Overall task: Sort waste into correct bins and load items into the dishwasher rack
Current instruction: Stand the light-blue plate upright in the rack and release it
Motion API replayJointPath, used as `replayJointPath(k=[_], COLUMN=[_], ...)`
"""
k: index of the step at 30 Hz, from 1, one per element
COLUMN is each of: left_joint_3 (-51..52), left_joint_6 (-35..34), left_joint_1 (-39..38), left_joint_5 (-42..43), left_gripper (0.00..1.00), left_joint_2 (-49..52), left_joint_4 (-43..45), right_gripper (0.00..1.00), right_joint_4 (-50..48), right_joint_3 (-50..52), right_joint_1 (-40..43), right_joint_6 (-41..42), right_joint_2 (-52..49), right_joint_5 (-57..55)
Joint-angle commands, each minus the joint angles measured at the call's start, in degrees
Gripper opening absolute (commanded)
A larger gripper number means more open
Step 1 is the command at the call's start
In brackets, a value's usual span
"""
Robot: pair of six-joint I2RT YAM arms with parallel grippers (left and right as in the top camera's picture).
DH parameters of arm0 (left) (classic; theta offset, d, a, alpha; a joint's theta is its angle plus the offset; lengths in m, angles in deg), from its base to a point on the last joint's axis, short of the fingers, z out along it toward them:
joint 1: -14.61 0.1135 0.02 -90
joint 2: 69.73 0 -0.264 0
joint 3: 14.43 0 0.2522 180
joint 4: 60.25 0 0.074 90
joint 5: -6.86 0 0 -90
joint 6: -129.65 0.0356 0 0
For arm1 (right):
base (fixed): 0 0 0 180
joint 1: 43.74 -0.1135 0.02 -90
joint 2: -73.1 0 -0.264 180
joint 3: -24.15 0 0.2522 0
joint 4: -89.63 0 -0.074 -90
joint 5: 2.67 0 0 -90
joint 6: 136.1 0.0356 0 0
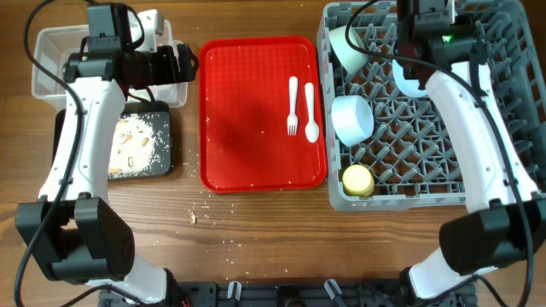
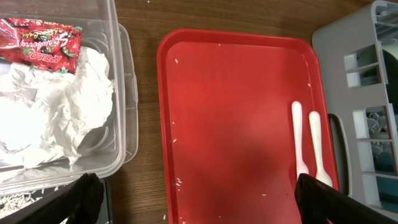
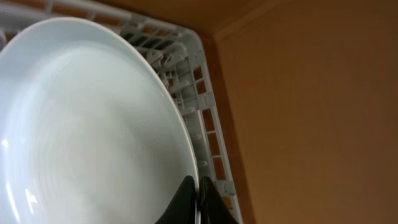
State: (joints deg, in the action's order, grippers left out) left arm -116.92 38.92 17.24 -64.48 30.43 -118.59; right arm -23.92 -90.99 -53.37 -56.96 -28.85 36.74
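Note:
My right gripper shifts toward the back bowl next and lowers the plate (image 1: 409, 83) on edge to release its rim, because the rack slots beside that bowl are empty.
My right gripper (image 3: 198, 186) is shut on the rim of the pale blue plate (image 3: 87, 124) and holds it on edge over the grey dishwasher rack (image 3: 205, 118). From overhead the plate (image 1: 409, 83) is at the rack's (image 1: 512, 102) back middle, under my right gripper (image 1: 407, 61). Two bowls (image 1: 345, 47) (image 1: 352, 118) and a yellow cup (image 1: 357, 179) sit in the rack. My left gripper (image 2: 196, 199) is open and empty, between the clear tub (image 2: 121, 93) and the red tray. The tub holds the white napkin (image 2: 56, 106) and the red wrapper (image 2: 40, 43). The white fork (image 2: 298, 137) and spoon (image 2: 317, 146) lie on the tray.
The flat red serving tray (image 1: 247, 111) lies in the middle. The black tray (image 1: 162, 145) with beige scraps (image 1: 132, 141) sits in front of the clear tub (image 1: 51, 60). Crumbs (image 1: 194, 217) lie on the wood near the front.

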Motion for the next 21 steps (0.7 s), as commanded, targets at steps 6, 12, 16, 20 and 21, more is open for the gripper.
replayJointPath(k=[6,12,16,20,21], left_joint_3=[-0.8,-0.8,-0.8,-0.8,-0.8], left_joint_6=[0.3,0.3,0.3,0.3,0.3], left_joint_1=[-0.2,-0.2,-0.2,-0.2,-0.2], left_joint_5=[-0.3,-0.3,-0.3,-0.3,-0.3], left_gripper=[1.00,1.00,1.00,1.00,1.00], left_joint_2=[-0.6,-0.6,-0.6,-0.6,-0.6], left_joint_4=[0.1,0.1,0.1,0.1,0.1], right_gripper=[0.04,0.25,0.93,1.00,1.00], right_joint_4=[-4.7,-7.1,-8.6,-9.4,-8.8], right_joint_3=[0.8,0.8,0.8,-0.4,-1.1], right_joint_1=[0.6,0.6,0.6,0.6,0.6], right_joint_6=[-11.1,-13.3,-9.6,-0.2,0.6], right_joint_2=[-6.1,-7.7,-7.6,-4.9,-3.8], right_joint_5=[9.3,13.7,15.4,12.7,14.2])
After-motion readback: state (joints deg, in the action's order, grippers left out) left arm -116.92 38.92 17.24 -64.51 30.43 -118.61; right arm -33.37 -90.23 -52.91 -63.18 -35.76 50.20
